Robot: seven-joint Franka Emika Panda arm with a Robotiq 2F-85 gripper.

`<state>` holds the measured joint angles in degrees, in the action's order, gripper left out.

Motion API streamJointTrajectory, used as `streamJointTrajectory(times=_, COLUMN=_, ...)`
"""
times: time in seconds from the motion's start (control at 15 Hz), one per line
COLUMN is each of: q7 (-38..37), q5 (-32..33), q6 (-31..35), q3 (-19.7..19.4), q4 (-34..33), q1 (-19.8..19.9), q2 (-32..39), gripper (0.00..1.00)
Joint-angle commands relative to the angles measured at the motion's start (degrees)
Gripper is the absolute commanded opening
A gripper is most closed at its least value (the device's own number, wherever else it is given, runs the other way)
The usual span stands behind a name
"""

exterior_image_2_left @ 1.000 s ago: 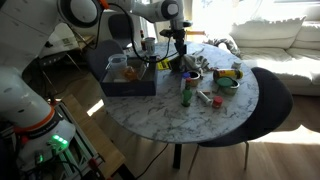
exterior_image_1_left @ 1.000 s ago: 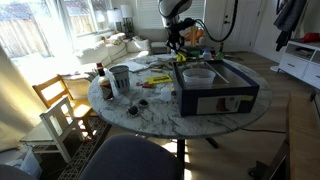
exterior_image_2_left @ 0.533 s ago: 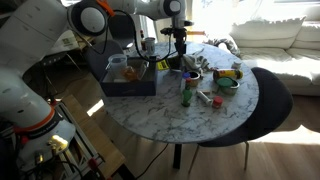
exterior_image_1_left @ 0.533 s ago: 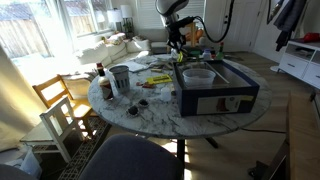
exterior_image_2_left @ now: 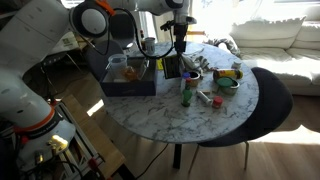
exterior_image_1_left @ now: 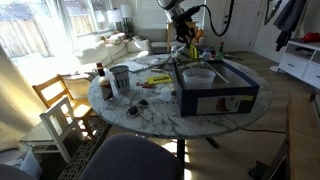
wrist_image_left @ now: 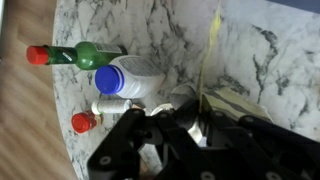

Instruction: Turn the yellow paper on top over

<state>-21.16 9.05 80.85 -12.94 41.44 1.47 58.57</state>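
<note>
My gripper next moves down toward the bare marble beside the dark blue box to release the yellow paper (wrist_image_left: 209, 52), since it still hangs edge-on above the table.
The yellow paper (wrist_image_left: 209, 52) hangs edge-on from my gripper (wrist_image_left: 182, 108) in the wrist view, a thin yellow line running up from the jaws. The gripper is shut on its edge. In both exterior views the gripper (exterior_image_1_left: 184, 38) (exterior_image_2_left: 180, 44) is raised above the far part of the marble table, and the sheet (exterior_image_2_left: 172, 67) dangles below it, beside the dark blue box (exterior_image_1_left: 215, 90) (exterior_image_2_left: 125, 78). More sheets (wrist_image_left: 235, 103) lie on the table under the gripper.
A green bottle with a red cap (wrist_image_left: 75, 55), a white bottle with a blue cap (wrist_image_left: 126, 78) and a small red-capped bottle (wrist_image_left: 88, 120) lie on the marble. A metal can (exterior_image_1_left: 120, 78) and a wooden chair (exterior_image_1_left: 60, 108) stand at one side. A bowl (exterior_image_2_left: 228, 78) stands on the table.
The gripper has risen a little higher above the table and taken the yellow paper up with it; the sheet now hangs in the air.
</note>
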Motion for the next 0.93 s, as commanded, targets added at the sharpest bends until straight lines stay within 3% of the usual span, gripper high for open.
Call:
streamJointTrajectory(times=0.0, q7=0.8, q5=1.7, q6=-2.8, q3=-1.1, q4=-5.0, q1=-0.1, q2=5.0, gripper=0.01)
streamJointTrajectory(times=0.53, q7=-2.1, q5=-0.4, q6=0.0, q3=0.1, q4=-10.4, q1=-0.7, q2=11.5, gripper=0.01)
streamJointTrajectory(times=0.87, q7=-7.6, q5=-4.6, q6=5.0, q3=2.7, q4=-13.1, q1=-0.2, q2=12.6, gripper=0.01)
